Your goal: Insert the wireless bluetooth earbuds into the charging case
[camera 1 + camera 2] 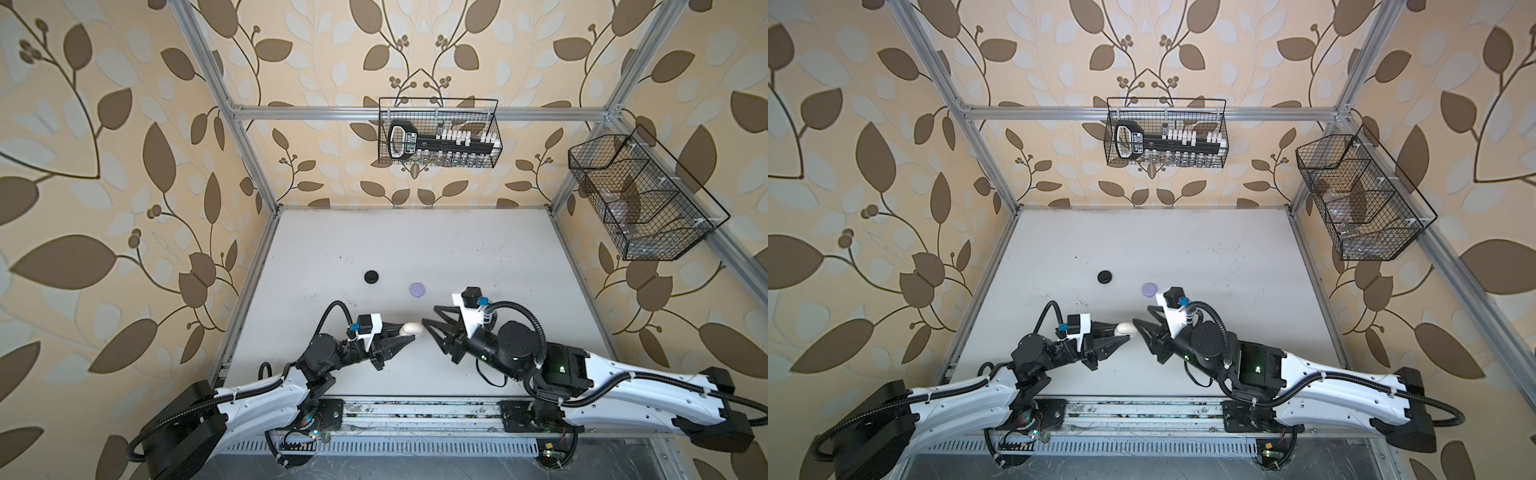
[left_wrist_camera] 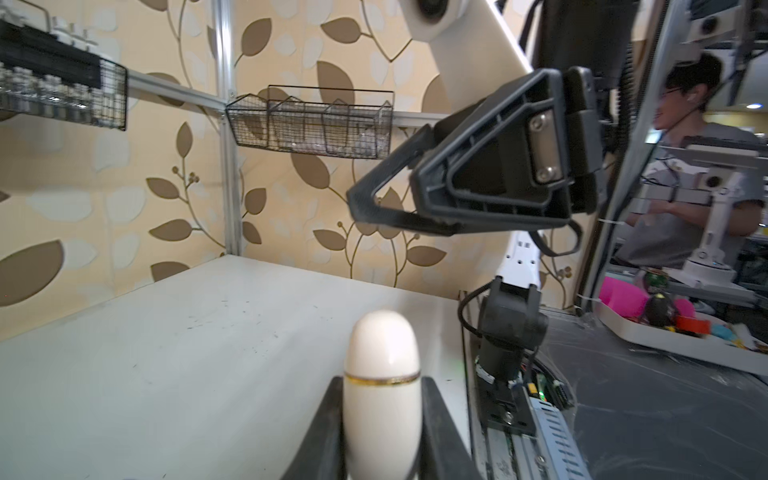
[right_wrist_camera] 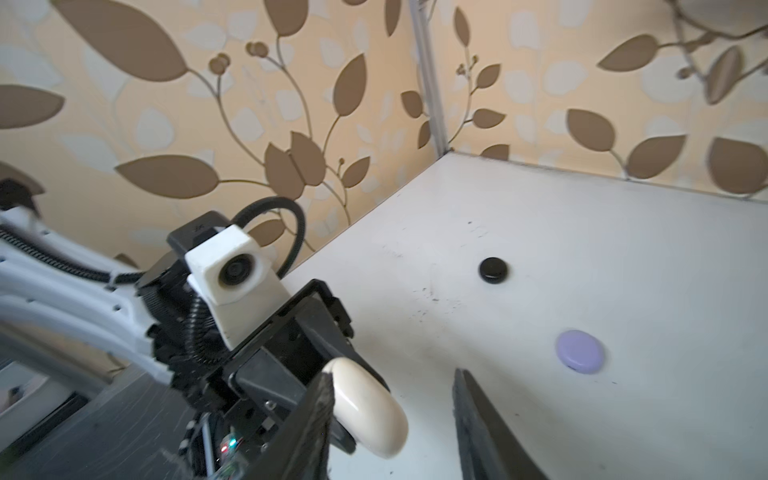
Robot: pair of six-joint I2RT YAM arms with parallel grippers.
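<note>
My left gripper holds the cream case, and next it needs to reach outward, lower the cream case onto the tabletop [image 2: 296, 372] beside the lavender case and let go, since that spot below and outward is bare.
A closed cream-white charging case [image 1: 412, 328] [image 1: 1127, 328] with a thin gold band [image 2: 382, 379] is held above the table, with my left gripper [image 1: 405, 334] [image 2: 382, 386] shut on its lower half. My right gripper [image 1: 429, 314] [image 1: 1141, 314] [image 3: 392, 374] faces it from the right with its jaws apart. In the right wrist view the case [image 3: 365, 405] shows just past one of the fingers [image 3: 320, 399]; I cannot tell whether they touch. A black disc [image 1: 372, 276] [image 3: 493, 270] and a lavender disc [image 1: 417, 289] [image 3: 580, 351] lie on the table behind. The earbuds are out of view.
A wire basket [image 1: 490, 124] with a black tool and small bottles hangs on the back wall. A second wire basket [image 1: 640, 199] hangs on the right wall. Aluminium frame posts [image 1: 249, 158] stand at the table's corners, and a rail [image 1: 415, 409] runs along the front edge.
</note>
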